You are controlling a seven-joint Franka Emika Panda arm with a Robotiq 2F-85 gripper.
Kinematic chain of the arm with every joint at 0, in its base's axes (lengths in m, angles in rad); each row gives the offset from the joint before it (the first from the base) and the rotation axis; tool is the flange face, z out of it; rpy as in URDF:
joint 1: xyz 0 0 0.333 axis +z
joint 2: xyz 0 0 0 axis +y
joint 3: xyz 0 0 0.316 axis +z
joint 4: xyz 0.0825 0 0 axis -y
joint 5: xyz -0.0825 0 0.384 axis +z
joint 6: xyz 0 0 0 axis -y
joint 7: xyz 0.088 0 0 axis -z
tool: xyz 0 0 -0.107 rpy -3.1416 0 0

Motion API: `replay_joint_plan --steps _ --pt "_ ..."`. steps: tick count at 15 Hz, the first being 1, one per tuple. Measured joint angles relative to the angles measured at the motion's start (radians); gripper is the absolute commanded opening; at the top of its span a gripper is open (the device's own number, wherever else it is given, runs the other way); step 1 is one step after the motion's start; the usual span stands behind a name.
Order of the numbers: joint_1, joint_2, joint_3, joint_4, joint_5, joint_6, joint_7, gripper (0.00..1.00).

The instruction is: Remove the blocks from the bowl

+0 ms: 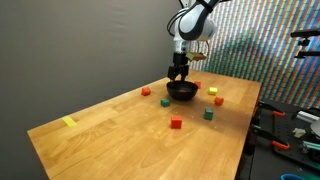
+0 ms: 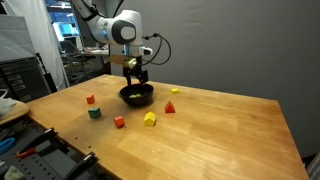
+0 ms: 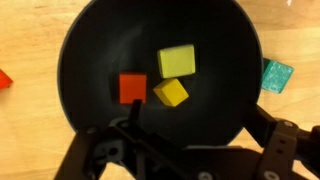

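The gripper moves down into the black bowl next, past the nearer yellow block and onto the yellow-green one, as that block lies farther from my open fingers.
The black bowl fills the wrist view and holds a red block and two yellow blocks. In both exterior views the bowl sits mid-table with my gripper right above it. In the wrist view the gripper is open and empty. Its left finger is beside the red block and its right finger is near the bowl's rim. The exterior views do not show the blocks inside the bowl clearly.
Loose blocks lie on the wooden table around the bowl: teal, red, green, orange, yellow. A yellow tape strip lies near one corner. Tools lie beside the table edge.
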Motion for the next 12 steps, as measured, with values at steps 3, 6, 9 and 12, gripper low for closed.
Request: replay_joint_plan --steps 3,6,9,12 --pt "0.0 0.051 -0.001 0.067 0.0 -0.124 0.0 0.72" --pt "0.0 0.093 -0.003 0.117 -0.001 -0.206 0.0 0.62" --pt "0.0 0.121 -0.007 0.151 -0.001 -0.265 0.0 0.71" --pt "0.0 0.138 -0.012 0.172 -0.001 -0.301 0.0 0.66"
